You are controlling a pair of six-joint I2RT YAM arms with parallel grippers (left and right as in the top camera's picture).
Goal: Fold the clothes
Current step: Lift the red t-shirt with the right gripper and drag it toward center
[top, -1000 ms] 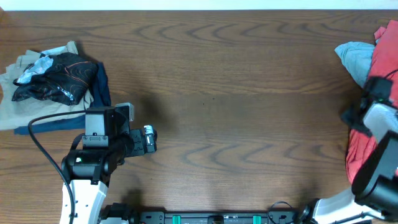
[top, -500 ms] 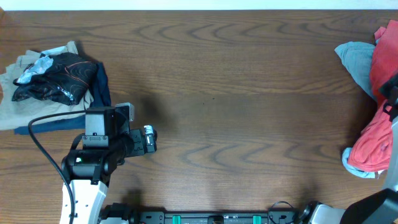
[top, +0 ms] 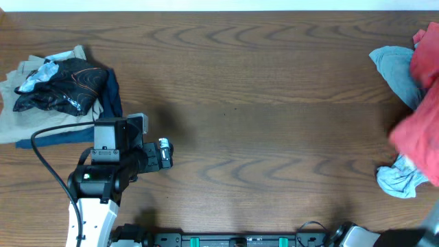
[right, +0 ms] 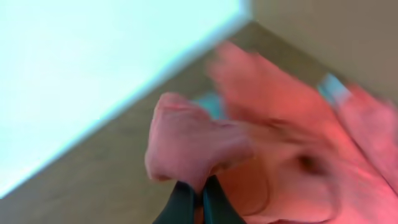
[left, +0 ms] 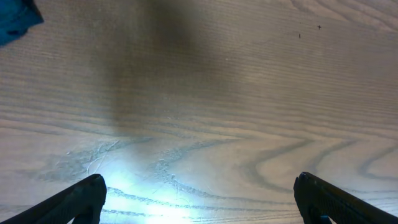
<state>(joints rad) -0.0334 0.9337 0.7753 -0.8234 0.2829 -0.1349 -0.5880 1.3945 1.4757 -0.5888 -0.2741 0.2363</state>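
The table's bare middle is clear wood and gives room. My right gripper will next pull the fold to the left in the overhead view, over that bare middle, and let it go.
A coral-red T-shirt (top: pixel 418 130) hangs blurred at the table's right edge in the overhead view. In the right wrist view my right gripper (right: pixel 198 196) is shut on a fold of this red T-shirt (right: pixel 205 146), which bunches above the fingers. The right gripper itself is out of the overhead frame. My left gripper (top: pixel 164 154) rests near the front left, open and empty; the left wrist view shows its fingers (left: pixel 199 199) wide apart over bare wood. Any lettering and label on the shirt are hidden.
A light blue garment (top: pixel 392 65) lies at the far right, with another pale blue piece (top: pixel 400 181) under the red shirt. A pile of beige, black and navy clothes (top: pixel 58 89) sits at the far left. A black cable (top: pixel 48 158) loops by the left arm.
The right gripper has left the overhead view, lifting the red T-shirt up and away from the table; a pale blue garment beneath is uncovered. The left arm has not moved.
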